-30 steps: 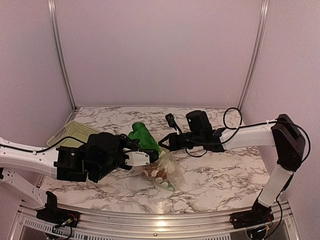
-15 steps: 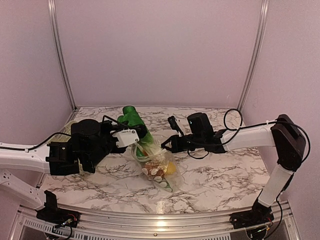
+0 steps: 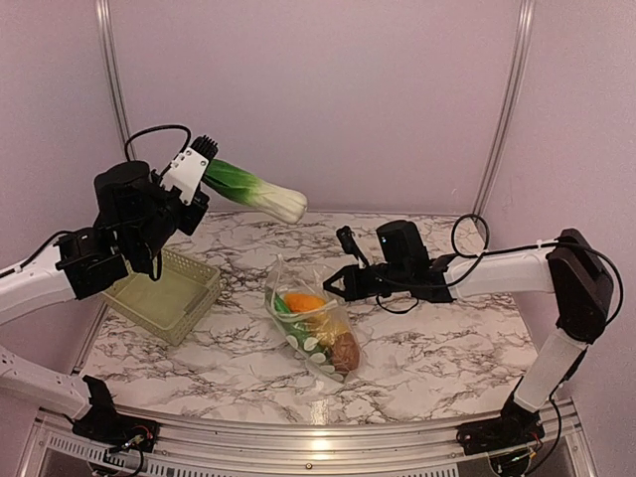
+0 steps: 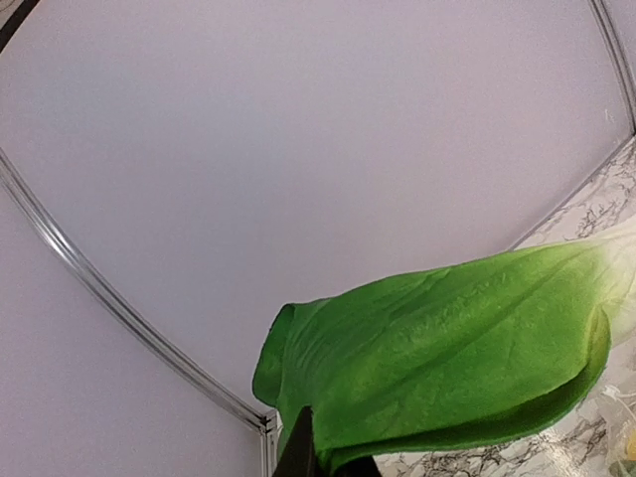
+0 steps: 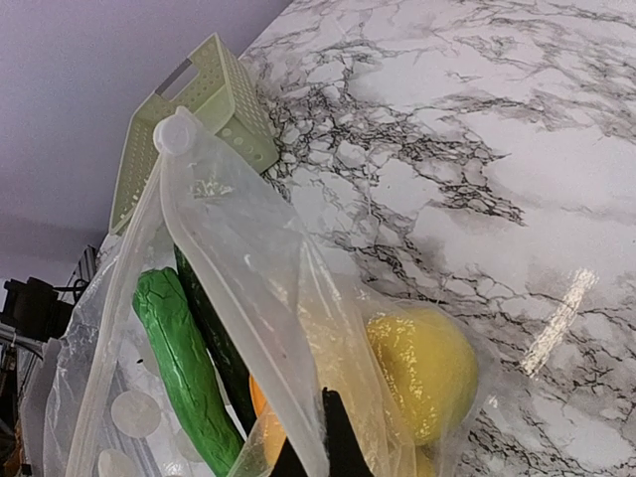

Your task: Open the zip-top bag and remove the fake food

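Note:
My left gripper will next tilt down, lower the vegetable into the open middle of the basket and let go of it there, because the basket is below my gripper.
High over the table's left side, my left gripper is shut on the leafy end of a fake green-and-white vegetable, whose broad green leaf fills the left wrist view above my left gripper. The zip-top bag lies mid-table, clear with white dots. Fake food inside it: an orange carrot, a brown lump, a green cucumber and a yellow lemon. My right gripper is shut on the bag's upper edge, holding it lifted; in its wrist view the right gripper pinches the film.
A pale green basket with round holes stands at the left of the marble table, under my raised left arm, and shows in the right wrist view beyond the bag. Pale walls with metal corner strips enclose the back and sides.
My left gripper pulled the green vegetable out of the bag and lifted it up and to the left, uncovering the basket. The right gripper kept hold of the bag's edge.

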You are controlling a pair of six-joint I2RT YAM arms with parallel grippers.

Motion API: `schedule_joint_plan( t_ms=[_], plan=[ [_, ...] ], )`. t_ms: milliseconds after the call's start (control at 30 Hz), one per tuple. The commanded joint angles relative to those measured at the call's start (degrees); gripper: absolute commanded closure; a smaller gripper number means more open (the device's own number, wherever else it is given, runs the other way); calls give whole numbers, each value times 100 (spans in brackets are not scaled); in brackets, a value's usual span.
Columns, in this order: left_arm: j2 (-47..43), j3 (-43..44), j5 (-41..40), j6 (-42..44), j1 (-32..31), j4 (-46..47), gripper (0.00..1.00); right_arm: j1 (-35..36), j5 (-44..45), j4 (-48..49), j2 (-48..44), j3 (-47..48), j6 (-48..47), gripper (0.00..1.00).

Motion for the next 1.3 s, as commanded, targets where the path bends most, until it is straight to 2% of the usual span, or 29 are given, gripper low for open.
schedule_joint_plan(
  t_ms=[0,133,300,400,533,800,1167,1267],
  plan=[
    [199,986,228,-2261,642,-1615,100,-60,76,-82,-139,-72,-81,100],
    [636,1671,888,-3521,1382,-2775,100,-64,70,-101,-150,-77,-99,100],
    [1127,2239,2046,-4825,2217,-3623,100,-66,81,-113,-168,-90,-116,100],
    [1073,2102,2953,-5435,2593,-3469,100,-66,82,-110,-155,-98,-115,100],
    [583,1477,3511,-6106,2869,-2774,100,-64,75,-87,-126,-99,-113,100],
    [-353,608,3268,-7516,3118,-2225,100,-65,-3,-32,-25,-47,-108,100],
    [-540,448,2998,-9109,3302,-2794,100,-59,-77,33,-15,-62,-71,100],
    [-534,313,3011,-9243,3302,-2713,100,-67,-86,41,-18,-72,-73,100]
  ],
)
